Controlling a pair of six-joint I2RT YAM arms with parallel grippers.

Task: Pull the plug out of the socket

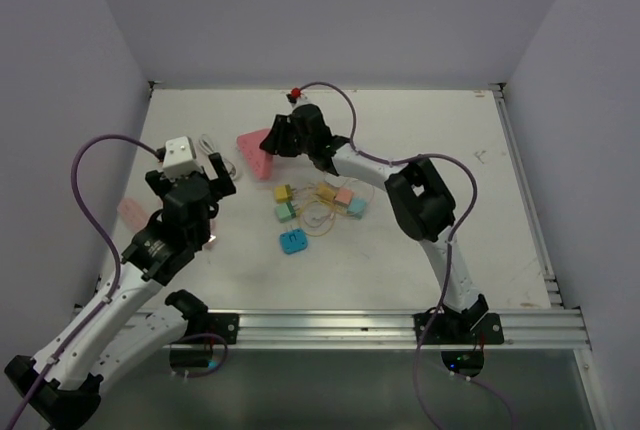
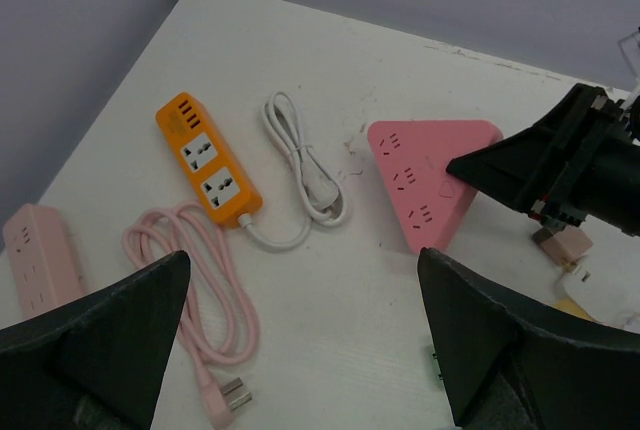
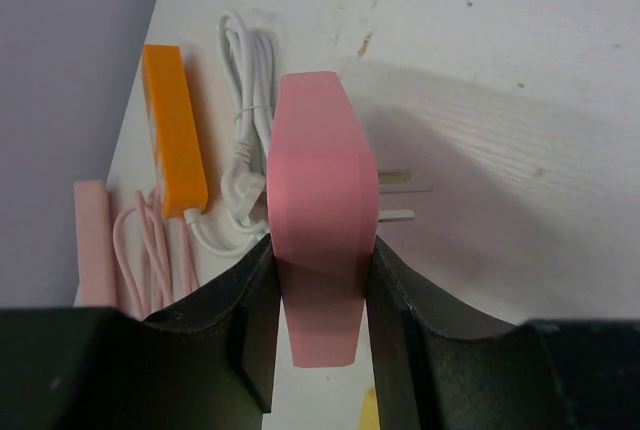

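The plugless block will go down next in my right gripper onto the bare tabletop below, by the white cable (image 1: pixel 239 154), to the left in the top view, and my right gripper will let go of it there.
A pink triangular socket block (image 1: pixel 255 153) is held on edge at the back of the table, left of centre. My right gripper (image 3: pixel 320 290) is shut on it, one finger on each flat side. Its socket face (image 2: pixel 420 170) points toward my left arm, and three metal prongs (image 3: pixel 400 190) stick out of its other side. I see no plug seated in that face. A pink cable's plug (image 2: pixel 225 400) lies loose on the table. My left gripper (image 2: pixel 305 350) hovers open over bare table, left of the block, holding nothing.
An orange power strip (image 2: pixel 205 160) with a coiled white cable (image 2: pixel 305 170) lies left of the block. A pale pink strip (image 2: pixel 40 260) and its looped pink cable (image 2: pixel 190 280) lie at the far left. Several small coloured adapter cubes (image 1: pixel 293 242) sit mid-table.
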